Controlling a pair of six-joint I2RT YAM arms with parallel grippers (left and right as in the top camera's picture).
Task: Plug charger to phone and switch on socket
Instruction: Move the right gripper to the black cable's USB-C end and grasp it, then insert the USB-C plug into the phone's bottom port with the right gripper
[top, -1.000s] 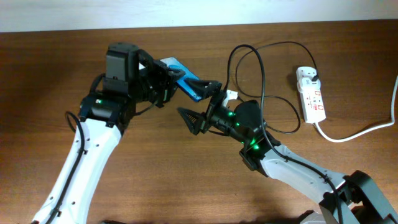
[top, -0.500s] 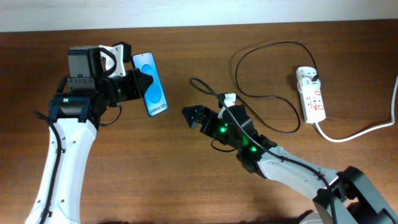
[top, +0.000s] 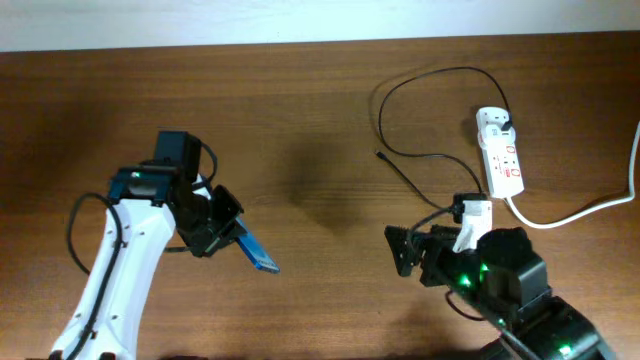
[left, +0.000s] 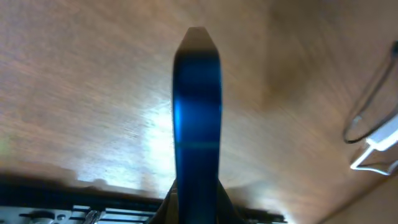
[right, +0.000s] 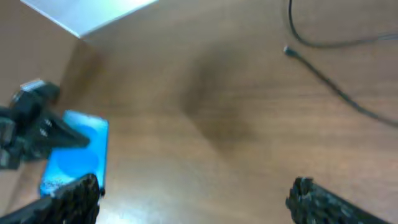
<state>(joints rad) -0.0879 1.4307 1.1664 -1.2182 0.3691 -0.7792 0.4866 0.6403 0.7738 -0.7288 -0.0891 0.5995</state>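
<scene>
The charger's connector end lies free atop the table. The right gripper moves outward and lowers over it next, fingers turning downward around the connector end.
My left gripper (top: 228, 228) is shut on the phone (top: 255, 252), a slim blue-screened slab held tilted over the left part of the table. In the left wrist view the phone (left: 196, 118) shows edge-on between the fingers. It also shows in the right wrist view (right: 74, 154). The charger cable (top: 425, 155) lies loose on the table, its connector tip (top: 381, 154) free, its plug in the socket (top: 501, 151) at the right. The tip also shows in the right wrist view (right: 288, 51). My right gripper (top: 406, 250) is open and empty, low at the right, apart from the cable.
A thick white cord (top: 585, 208) runs from the socket to the right edge. A white wall strip (top: 320, 20) borders the far edge of the wooden table (top: 320, 120).
My left arm has swung the phone down and toward the front left. My right arm has pulled back to the lower right and the cable tip now lies free on the table.
</scene>
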